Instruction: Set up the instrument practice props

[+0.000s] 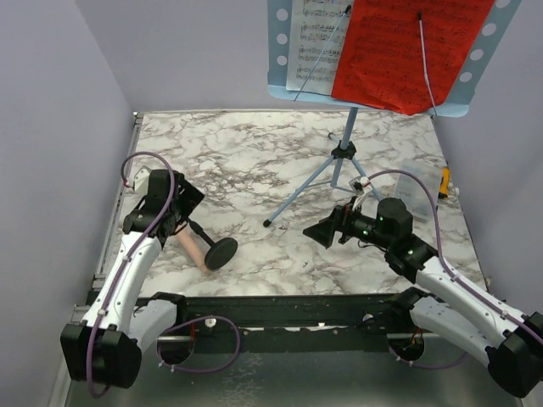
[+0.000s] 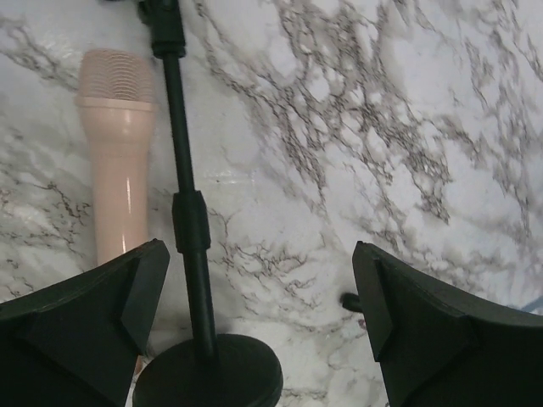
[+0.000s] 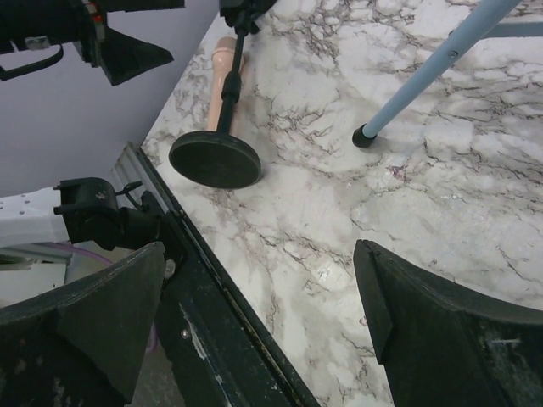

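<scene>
The rod's thick collar (image 1: 196, 228) (image 2: 191, 222) lies below, nearer one finger, so I need to lower my left gripper next, shift it to the left in the wrist view and close it around the collar.
The light blue perforated music stand (image 1: 280, 51) is upright at the back on tripod legs (image 1: 339, 161), holding white sheet music (image 1: 310, 42) and a red sheet (image 1: 407, 51). The pinkish-beige microphone (image 1: 191, 248) (image 2: 119, 161) lies flat beside its toppled black stand (image 2: 187, 212), whose round base (image 1: 221, 253) (image 3: 215, 158) faces the near edge. My left gripper (image 1: 182, 199) (image 2: 259, 314) hovers open over the stand's rod, which runs just inside the left finger. My right gripper (image 1: 327, 231) (image 3: 259, 322) is open and holds nothing, above the table's near edge, with a tripod leg (image 3: 433, 72) ahead.
A small clear box (image 1: 416, 191) and an orange item (image 1: 444, 182) sit at the right edge behind my right arm. Lilac walls close in both sides. A black frame rail (image 1: 280, 309) (image 3: 221, 322) runs along the near edge of the marble table (image 1: 254, 153).
</scene>
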`<state>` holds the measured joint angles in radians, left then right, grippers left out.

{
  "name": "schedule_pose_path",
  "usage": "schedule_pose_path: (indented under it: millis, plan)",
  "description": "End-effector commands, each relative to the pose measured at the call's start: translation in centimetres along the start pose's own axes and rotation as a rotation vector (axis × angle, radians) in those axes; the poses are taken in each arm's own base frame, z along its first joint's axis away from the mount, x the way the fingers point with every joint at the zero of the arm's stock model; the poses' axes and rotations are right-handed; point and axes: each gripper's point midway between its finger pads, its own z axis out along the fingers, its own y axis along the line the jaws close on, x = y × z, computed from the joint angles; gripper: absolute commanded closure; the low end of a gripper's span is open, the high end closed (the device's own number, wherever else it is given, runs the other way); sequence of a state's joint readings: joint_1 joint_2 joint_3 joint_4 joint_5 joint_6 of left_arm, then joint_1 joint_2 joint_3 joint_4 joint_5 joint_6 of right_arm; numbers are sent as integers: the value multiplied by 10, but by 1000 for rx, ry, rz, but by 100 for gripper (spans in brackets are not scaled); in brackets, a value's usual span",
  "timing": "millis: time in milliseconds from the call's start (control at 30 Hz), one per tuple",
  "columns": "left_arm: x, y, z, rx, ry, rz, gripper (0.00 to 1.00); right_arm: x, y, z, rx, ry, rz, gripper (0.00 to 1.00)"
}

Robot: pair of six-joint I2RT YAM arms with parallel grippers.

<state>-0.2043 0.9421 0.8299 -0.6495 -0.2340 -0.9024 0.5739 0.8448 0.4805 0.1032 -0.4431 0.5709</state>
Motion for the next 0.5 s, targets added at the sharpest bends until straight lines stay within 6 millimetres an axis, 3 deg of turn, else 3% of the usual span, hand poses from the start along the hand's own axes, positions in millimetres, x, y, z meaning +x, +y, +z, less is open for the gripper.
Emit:
schedule_pose_path:
  millis: [0, 100, 267, 433, 467]
  plan:
    - [-4, 15, 14, -85, 46, -215, 1, -11, -1, -6, 27, -58, -16, 0]
    - [7, 21, 25, -128, 90, -315, 1, -14, -3, -10, 67, -51, -22, 0]
    - [38, 51, 53, -292, 179, -408, 3, -11, -8, -17, 89, -71, -20, 0]
    - [49, 62, 87, -310, 220, -411, 13, -6, -9, -25, 101, -81, -13, 0]
    - [50, 60, 93, -287, 217, -408, 20, -7, -10, -26, 110, -86, -13, 0]
